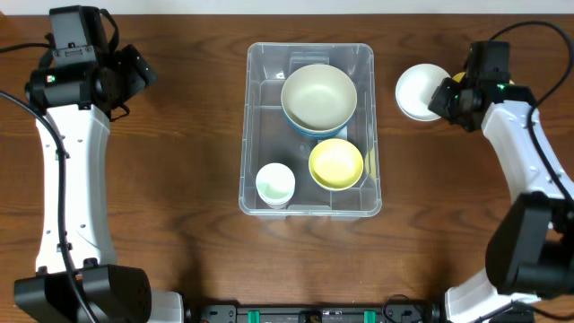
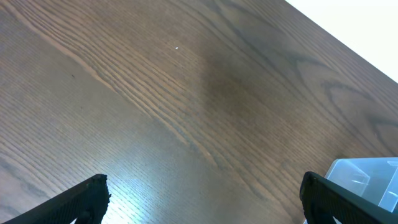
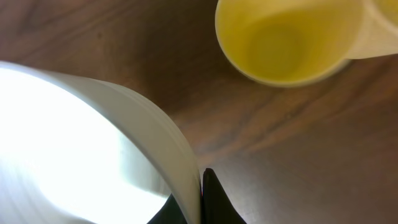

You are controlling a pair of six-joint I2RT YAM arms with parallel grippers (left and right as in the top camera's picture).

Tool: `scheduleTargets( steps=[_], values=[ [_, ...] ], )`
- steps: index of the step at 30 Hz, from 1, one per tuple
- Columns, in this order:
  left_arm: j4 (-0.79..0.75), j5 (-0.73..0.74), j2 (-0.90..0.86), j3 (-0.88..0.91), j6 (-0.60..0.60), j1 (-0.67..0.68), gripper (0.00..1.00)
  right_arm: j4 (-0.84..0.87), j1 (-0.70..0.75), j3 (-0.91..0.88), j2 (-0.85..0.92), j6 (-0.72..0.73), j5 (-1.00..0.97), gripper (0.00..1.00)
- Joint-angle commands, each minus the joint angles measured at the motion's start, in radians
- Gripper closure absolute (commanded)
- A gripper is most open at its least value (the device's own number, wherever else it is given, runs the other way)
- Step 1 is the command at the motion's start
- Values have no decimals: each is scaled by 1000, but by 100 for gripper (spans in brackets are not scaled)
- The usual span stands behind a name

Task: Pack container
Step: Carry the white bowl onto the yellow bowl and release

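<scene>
The empty yellow bowl [image 1: 336,164] is back of my right gripper and to its left in the overhead view, so I will carry the white bowl [image 1: 420,90] over it and let go.
The clear plastic container [image 1: 309,130] stands in the middle of the table. It holds a large cream bowl [image 1: 318,96], a yellow bowl [image 1: 335,163] and a small white cup [image 1: 274,184]. My right gripper [image 1: 446,97] is shut on the rim of a white bowl [image 1: 420,90], to the right of the container; in the right wrist view the fingers [image 3: 200,199] pinch the bowl's wall [image 3: 93,149]. A yellow cup [image 3: 283,40] lies just beyond it. My left gripper [image 2: 202,202] is open and empty above bare table, left of the container's corner [image 2: 367,177].
The left arm [image 1: 76,161] runs down the left side of the table and the right arm [image 1: 529,170] down the right side. Dark wood table [image 1: 179,179] lies on both sides of the container.
</scene>
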State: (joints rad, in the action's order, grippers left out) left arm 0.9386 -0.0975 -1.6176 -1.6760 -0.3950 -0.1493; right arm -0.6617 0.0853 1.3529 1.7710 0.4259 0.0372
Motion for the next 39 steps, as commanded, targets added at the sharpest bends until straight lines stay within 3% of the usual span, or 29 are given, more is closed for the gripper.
scheduleTargets(
  steps=[1,9,20,29,39],
  values=[
    [3,-16,-10,-9,2,-3,2,-42,-13,6,-56,-74,4,97],
    [3,-16,-10,-9,2,-3,2,-162,-98,6,-164,-200,9,97],
    [3,-16,-10,-9,2,-3,2,-211,-349,6,-365,-209,4,97],
    [3,-16,-10,-9,2,-3,2,-259,-544,5,-309,-222,-116,95],
    [3,-16,-10,-9,2,-3,2,-267,-571,5,-243,-222,-120,95]
  ],
)
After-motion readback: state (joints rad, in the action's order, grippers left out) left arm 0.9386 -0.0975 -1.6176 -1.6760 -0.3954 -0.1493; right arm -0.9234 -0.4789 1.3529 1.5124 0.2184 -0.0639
